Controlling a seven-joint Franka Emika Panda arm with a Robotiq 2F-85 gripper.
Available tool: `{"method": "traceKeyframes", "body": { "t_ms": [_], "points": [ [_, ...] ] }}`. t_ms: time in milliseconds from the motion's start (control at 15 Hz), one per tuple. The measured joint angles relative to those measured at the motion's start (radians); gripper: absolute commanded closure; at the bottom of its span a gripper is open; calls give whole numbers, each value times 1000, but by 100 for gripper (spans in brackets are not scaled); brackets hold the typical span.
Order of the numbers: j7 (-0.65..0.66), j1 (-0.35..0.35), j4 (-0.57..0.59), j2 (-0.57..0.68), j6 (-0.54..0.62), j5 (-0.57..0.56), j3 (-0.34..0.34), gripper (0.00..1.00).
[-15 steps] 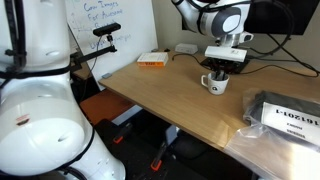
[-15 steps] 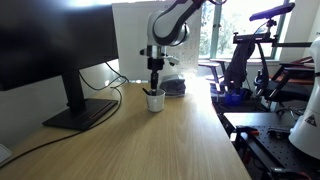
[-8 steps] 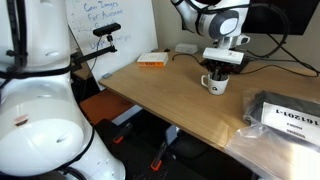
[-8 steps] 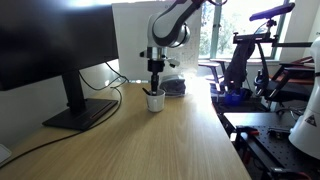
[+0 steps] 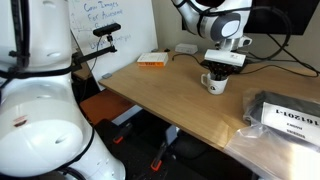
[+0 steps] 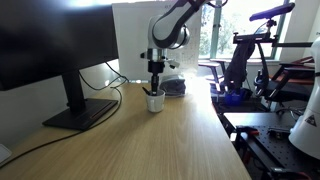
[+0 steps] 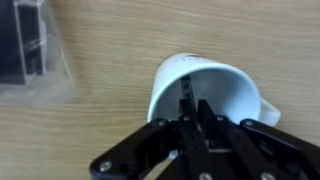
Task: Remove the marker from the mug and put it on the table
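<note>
I will lift my gripper off the mug, then move it across and down to let go of the marker, because the table below it is bare toward the orange-and-white box.
The white mug stands upright on the light wood table; it also shows in an exterior view and in the wrist view. The thin whitish marker stands in the mug, its top between my fingers. My gripper hangs straight above the mug, fingertips at its rim, shut on the marker. In one exterior view the gripper covers the marker.
A dark monitor on a stand and cables are at one side. A whiteboard with handwriting stands behind the table. An orange-and-white box and a bagged black item lie on the table.
</note>
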Motion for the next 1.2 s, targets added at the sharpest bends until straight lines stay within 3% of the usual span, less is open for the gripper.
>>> {"method": "traceKeyframes", "body": {
  "t_ms": [200, 467, 733, 933, 1200],
  "points": [
    [-1, 0, -13, -50, 0, -3, 0, 96],
    [0, 24, -77, -220, -27, -23, 1, 96],
    [-2, 123, -124, -361, -245, -54, 19, 96],
    [-1, 223, -137, -331, -346, -53, 59, 96],
    [-7, 294, -109, -159, -404, -55, 106, 96]
  ]
}}
